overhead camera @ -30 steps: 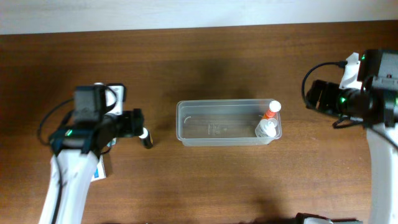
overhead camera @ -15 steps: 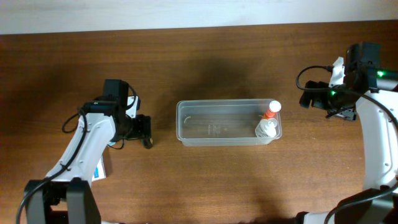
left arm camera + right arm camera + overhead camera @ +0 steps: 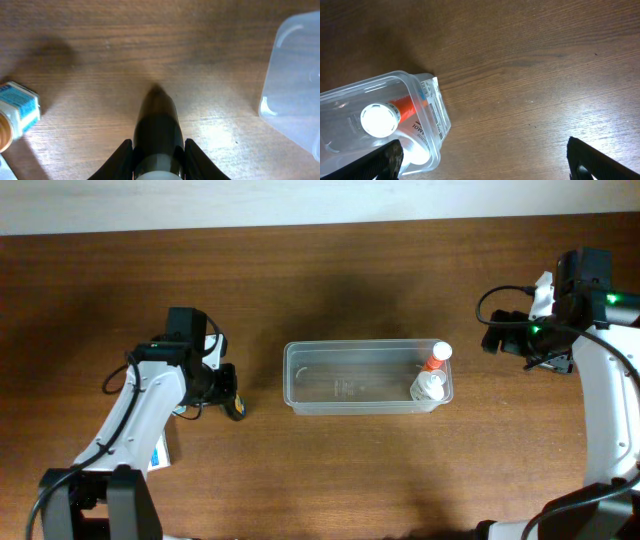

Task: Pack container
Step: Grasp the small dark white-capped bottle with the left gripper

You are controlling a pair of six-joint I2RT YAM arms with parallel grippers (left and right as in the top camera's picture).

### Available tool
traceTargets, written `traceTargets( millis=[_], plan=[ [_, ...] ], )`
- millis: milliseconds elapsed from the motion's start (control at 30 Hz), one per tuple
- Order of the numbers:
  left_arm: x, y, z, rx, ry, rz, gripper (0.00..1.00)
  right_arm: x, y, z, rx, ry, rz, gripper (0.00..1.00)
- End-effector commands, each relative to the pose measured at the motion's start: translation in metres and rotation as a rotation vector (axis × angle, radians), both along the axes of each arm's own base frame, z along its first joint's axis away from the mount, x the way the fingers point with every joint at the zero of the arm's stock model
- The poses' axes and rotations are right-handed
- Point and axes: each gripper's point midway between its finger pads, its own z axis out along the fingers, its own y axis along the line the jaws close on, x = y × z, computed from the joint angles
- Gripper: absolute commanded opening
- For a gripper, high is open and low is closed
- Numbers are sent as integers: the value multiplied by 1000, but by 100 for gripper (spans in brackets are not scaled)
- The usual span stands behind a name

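The spot beside the white bottle [image 3: 428,387] on the container's bottom is empty. I should move the black bottle in my left gripper up over the container's side next, then down to that spot.
The clear container [image 3: 340,380] lies mid-table. In its right end stand an orange bottle with a white cap [image 3: 437,357] and a white bottle [image 3: 428,387]. My left gripper [image 3: 229,392] is to the left of the container and apart from it. It is shut on a small black bottle [image 3: 159,125], which stands upright between the fingers [image 3: 121,161]. The container's corner [image 3: 295,100] shows at the right of the left wrist view. My right gripper [image 3: 498,338] hangs open to the right of the container [image 3: 436,107], with nothing between its fingertips [image 3: 382,161].
A blue-and-white labelled item [image 3: 19,111] lies on the table left of the black bottle. In the overhead view it shows under the left arm [image 3: 160,456]. A pale wall runs along the table's far edge [image 3: 320,200].
My left gripper's jaws have closed onto the black bottle. Both arms shifted early in the second, the right one coming down. Neither has moved since.
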Motion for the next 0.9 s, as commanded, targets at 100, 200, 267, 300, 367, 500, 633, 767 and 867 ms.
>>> traceTargets(
  millis=[100,200,267,300,367,500,633,767,867],
  plan=[
    [24,-26,66,-43,-124,-52,17,-1,1,0,15,2,-4,96],
    [41,-47,121,-53,-246,-92,13,-1,1,0,15,2,-4,96],
    [48,-66,152,-54,-323,-139,12,-1,2,0,15,2,-3,97],
    [50,-78,165,-55,-361,-167,12,-1,2,0,15,2,-3,96],
    [53,-105,187,-59,-441,-227,12,-1,2,0,15,2,-3,96],
    [50,-166,197,-93,-533,-353,8,-1,2,0,15,2,-3,97],
    [42,-230,170,-122,-516,-485,5,-1,1,0,15,2,-4,97],
    [42,-270,124,-110,-462,-571,3,-1,2,0,15,2,-4,97],
    [45,-285,91,-93,-423,-603,3,-1,1,0,14,2,-4,97]
  ],
)
